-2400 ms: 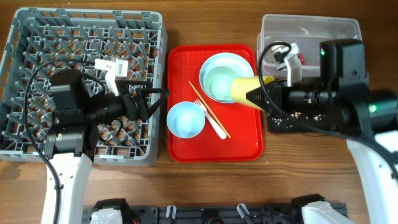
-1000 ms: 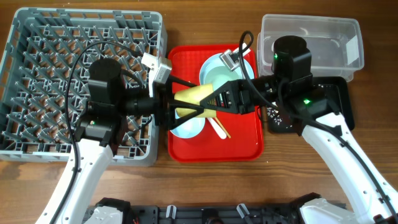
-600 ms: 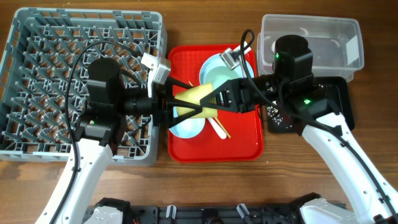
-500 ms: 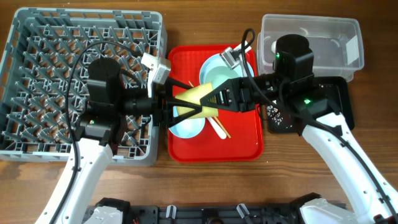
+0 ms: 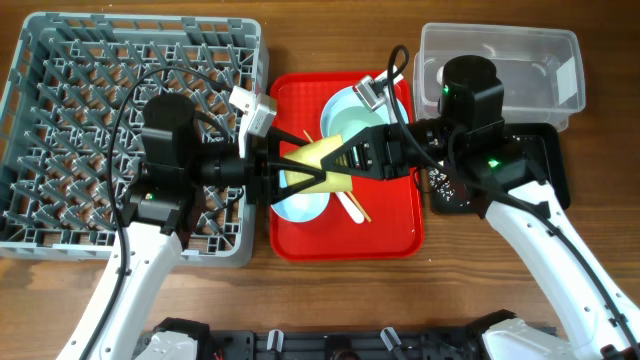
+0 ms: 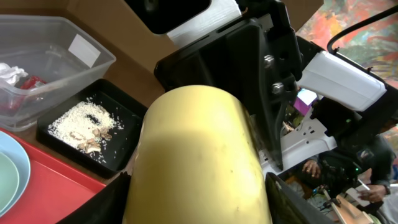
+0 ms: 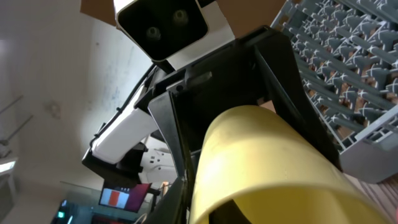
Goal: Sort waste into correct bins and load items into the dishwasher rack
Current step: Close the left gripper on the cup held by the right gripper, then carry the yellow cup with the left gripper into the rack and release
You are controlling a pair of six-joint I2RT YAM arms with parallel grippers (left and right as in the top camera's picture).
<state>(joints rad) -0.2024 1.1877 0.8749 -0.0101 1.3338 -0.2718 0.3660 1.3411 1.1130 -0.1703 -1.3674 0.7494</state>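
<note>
The rack's wires are below my left gripper and to its left in the overhead view, so I will next swing my left gripper over them, tilt it and lower it to release the cup (image 5: pixel 318 158).
The small yellow cup (image 5: pixel 318 158) hangs on its side above the red tray, held between both grippers. My left gripper (image 5: pixel 300 165) reaches in from the left, its black fingers pressed on both sides of the cup (image 6: pixel 199 155). My right gripper (image 5: pixel 340 160) reaches in from the right and grips the cup (image 7: pixel 261 162) at its rim end. The grey dishwasher rack (image 5: pixel 60 60) stands at the left. The clear tub (image 5: pixel 500 50) holds a white paper wad (image 6: pixel 11 71) and a red packet (image 6: pixel 34 81). The black tray (image 5: pixel 550 160) holds rice crumbs (image 6: pixel 81 121).
On the red tray (image 5: pixel 390 235) a pale plate (image 5: pixel 340 100) carries the green bowl (image 5: pixel 352 125); the light blue saucer-bowl (image 5: pixel 300 207), white fork (image 5: pixel 350 208) and chopsticks (image 5: pixel 362 214) lie partly under the arms.
Both arms swung over the red tray and met around the yellow cup, which the right gripper carried in from near the bins. Almost nothing has moved in the last second.
</note>
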